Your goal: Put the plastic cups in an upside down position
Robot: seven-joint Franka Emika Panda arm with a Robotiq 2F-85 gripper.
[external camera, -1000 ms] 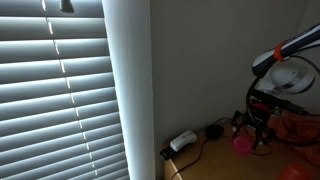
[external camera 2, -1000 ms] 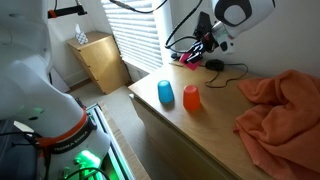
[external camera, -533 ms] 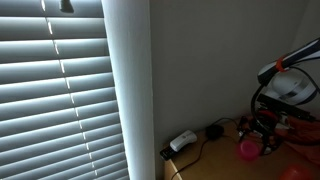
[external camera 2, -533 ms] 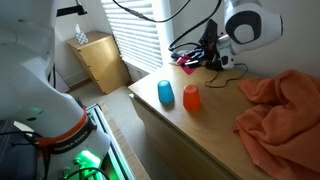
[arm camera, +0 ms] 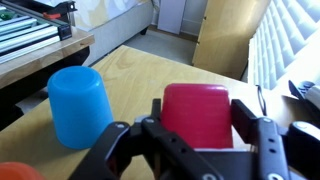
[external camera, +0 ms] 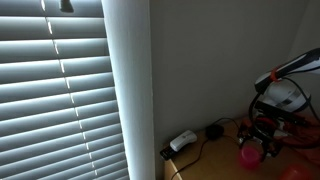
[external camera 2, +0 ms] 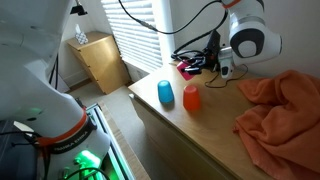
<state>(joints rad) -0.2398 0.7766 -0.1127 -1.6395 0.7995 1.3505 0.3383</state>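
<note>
The red cup [external camera: 248, 153] still hangs tilted, so I should move my gripper down while I turn the cup level. I should set it on the bare tabletop near the blue cup, then release it.
My gripper [arm camera: 205, 128] is shut on a red plastic cup [arm camera: 197, 113], with a finger pressed on each side of it. In an exterior view the gripper [external camera: 262, 135] holds this cup [external camera: 248, 153] just above the wooden table. In an exterior view the gripper [external camera 2: 204, 63] is at the table's far end, and the red cup [external camera 2: 187, 68] is mostly hidden. A blue cup [external camera 2: 165, 93] and an orange cup [external camera 2: 191, 98] stand upside down side by side near the table's front edge. The blue cup [arm camera: 80, 105] also shows in the wrist view, with the orange cup's edge [arm camera: 10, 172] at the bottom left.
An orange cloth [external camera 2: 280, 110] lies crumpled on one side of the table. Black cables and a white device [external camera: 183, 141] lie by the wall. A wooden cabinet [external camera 2: 100, 60] stands on the floor beyond the table, beside the window blinds [external camera: 60, 90].
The arm has carried the red cup lower towards the table and further along it. The blue and orange cups have not moved.
</note>
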